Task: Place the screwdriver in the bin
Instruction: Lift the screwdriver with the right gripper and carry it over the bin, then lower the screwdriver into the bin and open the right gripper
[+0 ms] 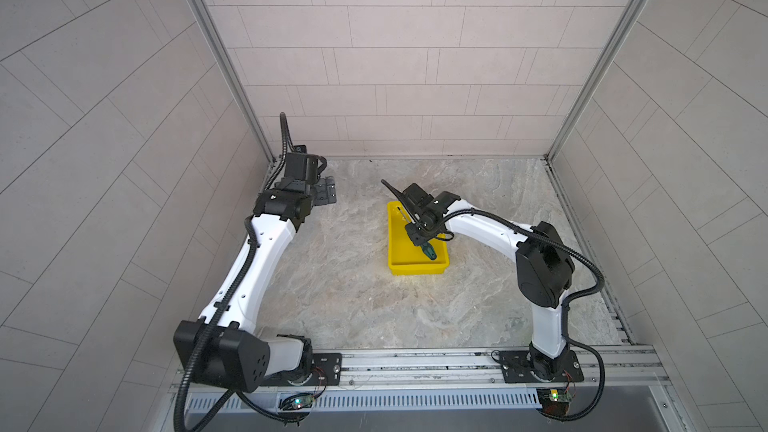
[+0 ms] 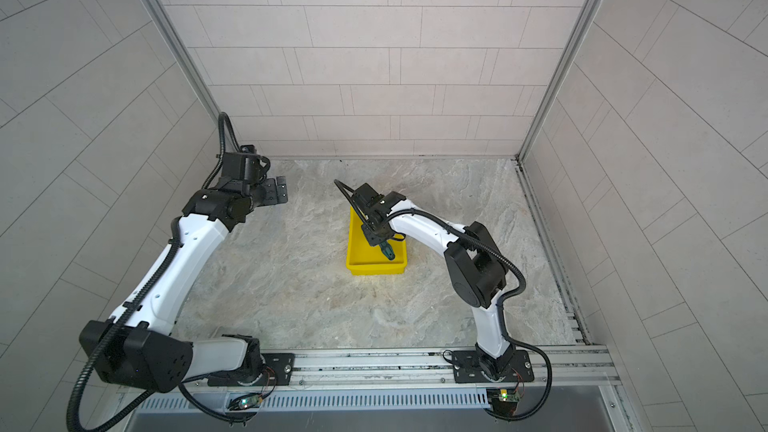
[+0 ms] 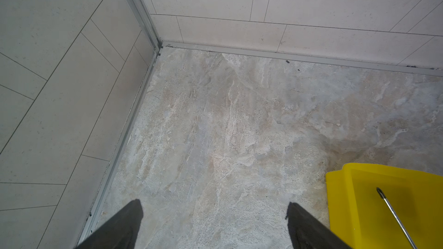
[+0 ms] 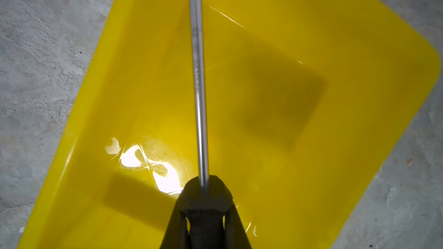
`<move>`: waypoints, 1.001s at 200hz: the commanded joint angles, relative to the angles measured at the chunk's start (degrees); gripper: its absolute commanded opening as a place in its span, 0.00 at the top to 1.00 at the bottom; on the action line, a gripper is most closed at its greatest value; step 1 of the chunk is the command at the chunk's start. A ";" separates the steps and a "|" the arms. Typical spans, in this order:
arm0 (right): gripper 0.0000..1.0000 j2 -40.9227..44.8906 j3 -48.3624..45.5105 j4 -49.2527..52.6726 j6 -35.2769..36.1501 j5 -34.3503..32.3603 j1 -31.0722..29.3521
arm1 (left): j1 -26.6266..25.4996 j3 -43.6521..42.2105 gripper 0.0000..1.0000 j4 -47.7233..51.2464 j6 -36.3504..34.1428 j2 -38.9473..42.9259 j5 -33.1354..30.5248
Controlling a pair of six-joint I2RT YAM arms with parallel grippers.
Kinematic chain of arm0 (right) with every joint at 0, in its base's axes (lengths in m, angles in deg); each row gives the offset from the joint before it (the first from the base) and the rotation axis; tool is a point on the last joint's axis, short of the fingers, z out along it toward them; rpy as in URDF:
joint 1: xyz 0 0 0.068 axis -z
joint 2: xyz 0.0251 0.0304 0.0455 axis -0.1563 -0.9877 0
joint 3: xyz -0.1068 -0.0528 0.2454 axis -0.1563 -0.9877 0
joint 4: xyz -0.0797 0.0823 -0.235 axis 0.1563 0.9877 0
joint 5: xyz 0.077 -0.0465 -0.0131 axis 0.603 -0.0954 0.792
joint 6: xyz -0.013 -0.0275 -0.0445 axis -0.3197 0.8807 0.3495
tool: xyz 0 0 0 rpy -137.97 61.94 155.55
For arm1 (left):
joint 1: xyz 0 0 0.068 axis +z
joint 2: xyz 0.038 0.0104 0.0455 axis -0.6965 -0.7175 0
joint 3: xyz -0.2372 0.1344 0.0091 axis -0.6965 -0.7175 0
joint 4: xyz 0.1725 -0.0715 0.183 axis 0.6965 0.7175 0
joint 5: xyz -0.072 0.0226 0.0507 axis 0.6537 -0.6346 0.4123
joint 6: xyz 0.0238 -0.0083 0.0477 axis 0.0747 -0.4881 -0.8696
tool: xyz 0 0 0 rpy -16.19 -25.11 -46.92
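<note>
Next, my right gripper lowers toward the bin's glossy bottom and releases the screwdriver there, since it still hangs above that bottom, within the bin's sides.
The yellow bin stands near the middle of the stone-patterned table. My right gripper hangs over it, shut on the screwdriver. The green and black handle sticks out toward the bin's near right corner. In the right wrist view the thin metal shaft runs out from the closed jaws above the glossy bin floor. My left gripper is open and empty by the back left corner. Its view catches the bin corner and the shaft tip.
Tiled walls enclose the table at the back and both sides, with metal corner posts. A metal rail carrying both arm bases runs along the front edge. The right arm's elbow stands right of the bin.
</note>
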 commanded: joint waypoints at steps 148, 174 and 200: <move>0.68 -7.61 2.26 -2.23 1.13 -3.44 -0.22 | 0.15 -1.33 0.00 -1.32 0.71 3.20 -2.39; 0.63 -7.28 2.63 -1.77 1.45 -3.77 -0.22 | -0.23 -2.94 0.00 -2.96 0.84 4.88 -4.43; 0.63 -5.22 2.60 -1.38 1.94 -4.04 -0.22 | -1.33 -4.07 0.00 -3.93 0.54 5.98 -7.22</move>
